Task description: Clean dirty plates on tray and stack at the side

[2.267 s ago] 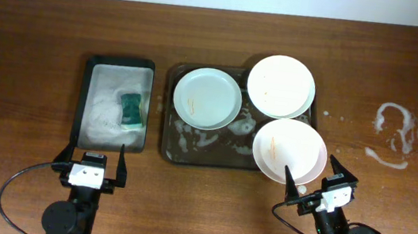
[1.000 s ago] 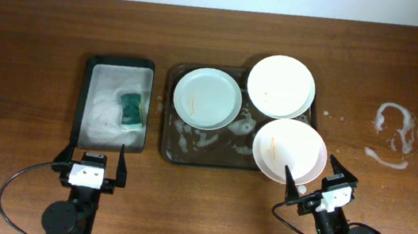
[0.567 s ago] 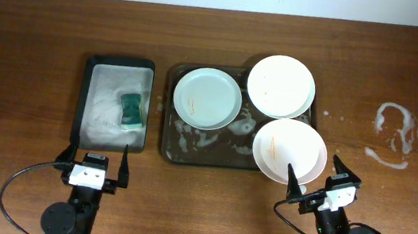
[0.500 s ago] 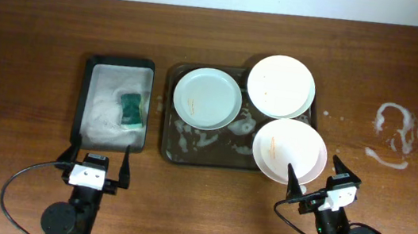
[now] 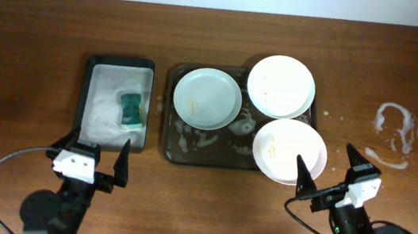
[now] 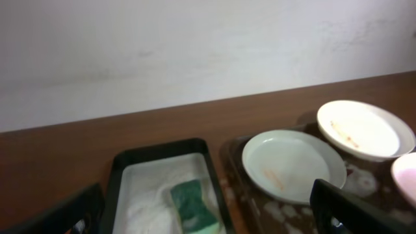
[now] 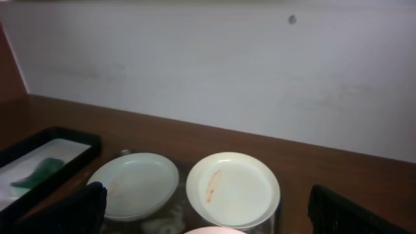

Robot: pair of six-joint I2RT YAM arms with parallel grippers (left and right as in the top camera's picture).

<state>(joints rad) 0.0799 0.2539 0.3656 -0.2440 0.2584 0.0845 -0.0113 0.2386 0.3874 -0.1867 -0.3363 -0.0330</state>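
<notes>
The left gripper moves outward over the black tray, tilts down and lowers onto the green sponge (image 5: 131,111) (image 6: 194,205) next, since the sponge lies outward of it and below.
Three plates lie on the dark brown tray (image 5: 170,149): a pale greenish plate (image 5: 208,98) at the left, a white plate (image 5: 280,87) at the back right, and a white plate (image 5: 289,151) at the front right overhanging the rim. Each has small orange streaks. My left gripper (image 5: 90,156) is open and empty, in front of the black tray. My right gripper (image 5: 328,169) is open and empty, just right of the front-right plate. The left wrist view shows the greenish plate (image 6: 294,164) and the back plate (image 6: 361,129). The right wrist view shows them too (image 7: 134,183), (image 7: 233,188).
A narrower black tray (image 5: 87,98) with foam and a green sponge (image 5: 132,110) stands left of the brown tray. A foam smear (image 5: 393,133) lies on the wooden table at the right. A white wall runs along the back.
Both arms have risen: the left gripper moved a little back, the right gripper moved a little right. The plates have not moved.
</notes>
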